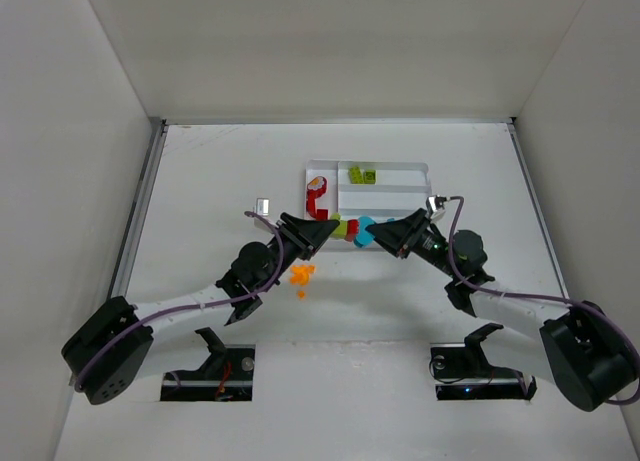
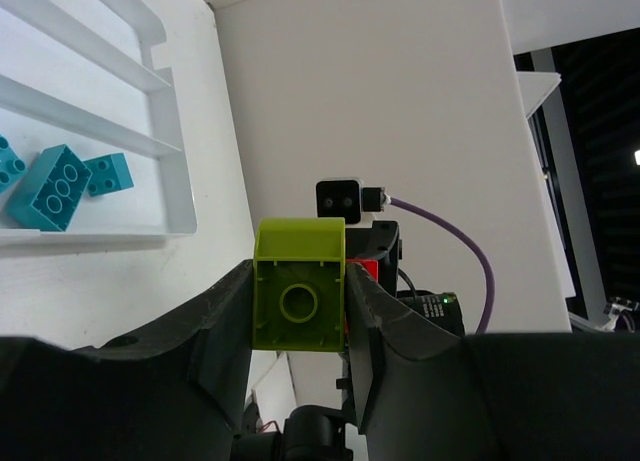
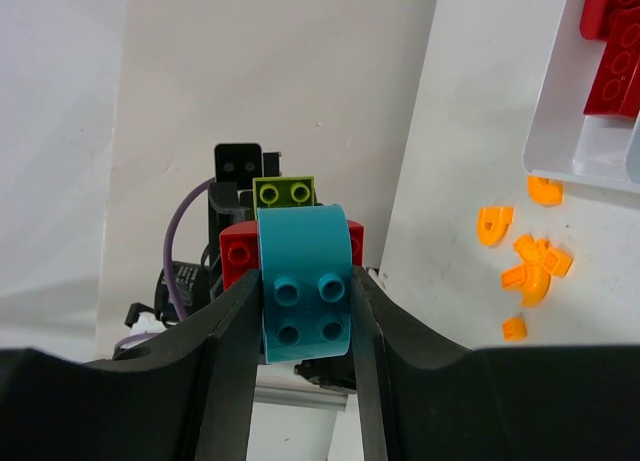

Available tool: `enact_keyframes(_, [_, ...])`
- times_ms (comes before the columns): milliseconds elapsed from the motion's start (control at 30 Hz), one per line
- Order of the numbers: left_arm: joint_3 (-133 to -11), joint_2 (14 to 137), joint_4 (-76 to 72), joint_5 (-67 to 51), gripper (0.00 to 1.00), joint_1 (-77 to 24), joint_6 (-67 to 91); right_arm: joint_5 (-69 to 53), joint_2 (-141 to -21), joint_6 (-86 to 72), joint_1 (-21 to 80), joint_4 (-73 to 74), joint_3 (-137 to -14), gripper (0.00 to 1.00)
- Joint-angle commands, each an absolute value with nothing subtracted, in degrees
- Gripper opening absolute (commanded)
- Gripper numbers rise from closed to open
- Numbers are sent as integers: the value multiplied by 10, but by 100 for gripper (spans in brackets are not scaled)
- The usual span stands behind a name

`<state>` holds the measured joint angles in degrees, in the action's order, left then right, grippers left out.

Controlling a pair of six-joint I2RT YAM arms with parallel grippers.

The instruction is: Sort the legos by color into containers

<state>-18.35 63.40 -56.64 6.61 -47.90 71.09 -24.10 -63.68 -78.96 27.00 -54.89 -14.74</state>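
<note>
My left gripper swings outward next and lowers over the lime green legos, which lie outward of and below it, to release its matching lego there.
My left gripper (image 1: 333, 227) (image 2: 300, 293) is shut on a lime green lego (image 2: 300, 299). My right gripper (image 1: 374, 234) (image 3: 305, 291) is shut on a teal-blue lego (image 3: 305, 293). A red lego (image 3: 236, 253) sits between the two, and the three look stuck together in a row (image 1: 352, 229) above the tray's near edge. The white tray (image 1: 400, 171) holds red legos (image 1: 318, 197) in its tall narrow section and lime green ones (image 1: 362, 174) in its far long section. Teal-blue legos (image 2: 58, 186) lie in its near section. Loose orange legos (image 1: 302, 274) (image 3: 528, 266) lie on the table.
A small grey camera (image 1: 265, 205) sits on the left arm's wrist, left of the tray. White walls enclose the table on three sides. The right arm's purple cable (image 2: 470, 256) loops near its wrist.
</note>
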Motion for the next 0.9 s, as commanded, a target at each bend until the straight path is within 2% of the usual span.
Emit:
enact_keyframes(0, [-188,616,-599,68,28,-480,715,-242,-633,-795,264,-584,-171,32])
enact_keyframes(367, [-185,595,-556,70,14,-457,681,-262,-611,-792,231,-580,-155,31])
enact_keyframes(867, [-177,582,-533,65,10,-429,669,-279,-589,-781,210,-566,-139,31])
